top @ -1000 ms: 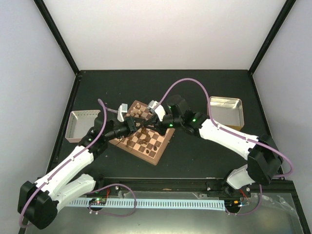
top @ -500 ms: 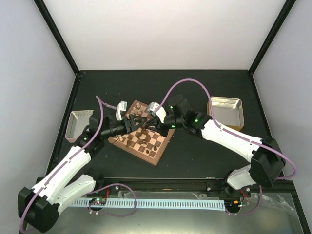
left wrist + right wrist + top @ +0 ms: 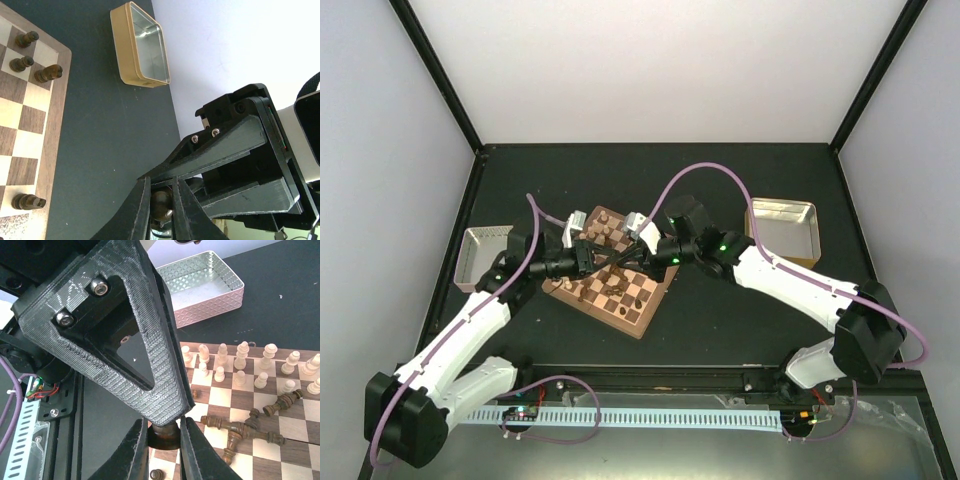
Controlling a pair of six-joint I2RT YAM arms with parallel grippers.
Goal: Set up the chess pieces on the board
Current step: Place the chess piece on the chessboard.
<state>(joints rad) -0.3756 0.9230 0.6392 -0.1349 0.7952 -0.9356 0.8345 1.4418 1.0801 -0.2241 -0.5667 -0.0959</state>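
Observation:
My left gripper moves to the right in the top view next, tips down and releases onto the empty dark square [image 3: 11,88], since dark pieces stand beside it.
The board [image 3: 638,324] lies at an angle in the table's middle. Both grippers meet above its left half. My left gripper [image 3: 602,256] is shut on the round head of a dark chess piece [image 3: 162,206]. My right gripper [image 3: 617,260] is shut on the base of the same dark piece [image 3: 166,435], so both hold it at once. Pale pieces [image 3: 242,355] stand in rows at the board's left end. Several dark pieces [image 3: 239,428] lie tipped over mid-board. A few dark pieces [image 3: 25,39] stand at the other end.
An empty pinkish metal tray [image 3: 480,255] sits left of the board and shows in the right wrist view [image 3: 200,287]. An empty gold tray [image 3: 782,228] sits at the right and shows in the left wrist view [image 3: 142,47]. Black frame posts rise at the corners.
The two grippers stay joined over the board. The left arm's elbow and wrist have shifted only slightly. The right arm has barely moved.

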